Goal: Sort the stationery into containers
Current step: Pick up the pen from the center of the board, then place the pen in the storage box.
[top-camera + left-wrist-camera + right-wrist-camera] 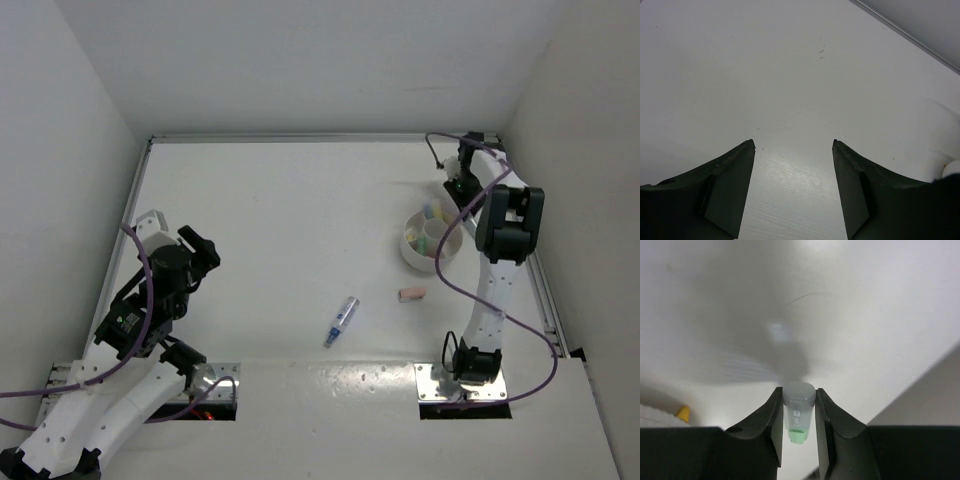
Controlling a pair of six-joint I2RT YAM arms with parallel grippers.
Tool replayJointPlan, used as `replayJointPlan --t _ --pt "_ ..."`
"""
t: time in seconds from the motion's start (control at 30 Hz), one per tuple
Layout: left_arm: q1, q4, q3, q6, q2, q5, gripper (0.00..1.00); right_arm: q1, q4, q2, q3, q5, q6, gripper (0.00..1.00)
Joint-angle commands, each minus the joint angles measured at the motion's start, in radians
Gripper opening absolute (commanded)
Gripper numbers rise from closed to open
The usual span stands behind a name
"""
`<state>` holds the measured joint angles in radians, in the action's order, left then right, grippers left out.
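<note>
The bowl already holds pens. My right gripper will next rise and turn, then lower the highlighter into the far side of the white bowl by the yellow pen and let go.
My right gripper (pixel 799 390) is shut on a small green highlighter (pixel 799 412) with a clear cap, pinched upright between both fingers. In the top view this gripper (pixel 455 187) is at the far right back of the table, just beyond the round white bowl (pixel 408 252), which holds several pens (pixel 430 230). A blue pen (pixel 341 320) lies on the table near the middle front. A small pinkish eraser block (pixel 411 294) lies to its right, in front of the bowl. My left gripper (pixel 794 144) is open over bare table, at the left (pixel 200 250).
White walls enclose the table on the left, back and right. A metal rail (pixel 545 290) runs along the right edge. A yellow pen tip (pixel 683 413) shows at the lower left of the right wrist view.
</note>
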<state>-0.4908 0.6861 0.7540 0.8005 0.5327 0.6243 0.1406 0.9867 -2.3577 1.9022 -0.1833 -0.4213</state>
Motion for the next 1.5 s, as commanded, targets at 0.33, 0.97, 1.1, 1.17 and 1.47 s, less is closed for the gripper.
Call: replayJointPlan --t 0.33,0.97,1.1,1.17,1.47 --pt "0.011 -0.031 -0.002 -0.011 -0.014 0.002 0.69 0.001 -0.749 0.594 -0.389 -0.027 0.134 0.0" --pt "0.011 -0.031 -0.002 -0.011 -0.033 0.002 0.69 0.037 -0.769 0.807 -0.63 0.608 0.351 0.0" --pt "0.011 -0.031 -0.002 -0.011 -0.033 0.002 0.69 0.046 -0.781 0.805 -0.664 0.636 0.377 0.0" --pt "0.011 -0.031 -0.002 -0.011 -0.033 0.002 0.69 0.047 -0.781 0.805 -0.664 0.648 0.377 0.0" --pt "0.011 -0.04 -0.002 -0.011 -0.033 -0.008 0.69 0.056 -0.832 0.805 -0.755 0.627 0.358 0.0"
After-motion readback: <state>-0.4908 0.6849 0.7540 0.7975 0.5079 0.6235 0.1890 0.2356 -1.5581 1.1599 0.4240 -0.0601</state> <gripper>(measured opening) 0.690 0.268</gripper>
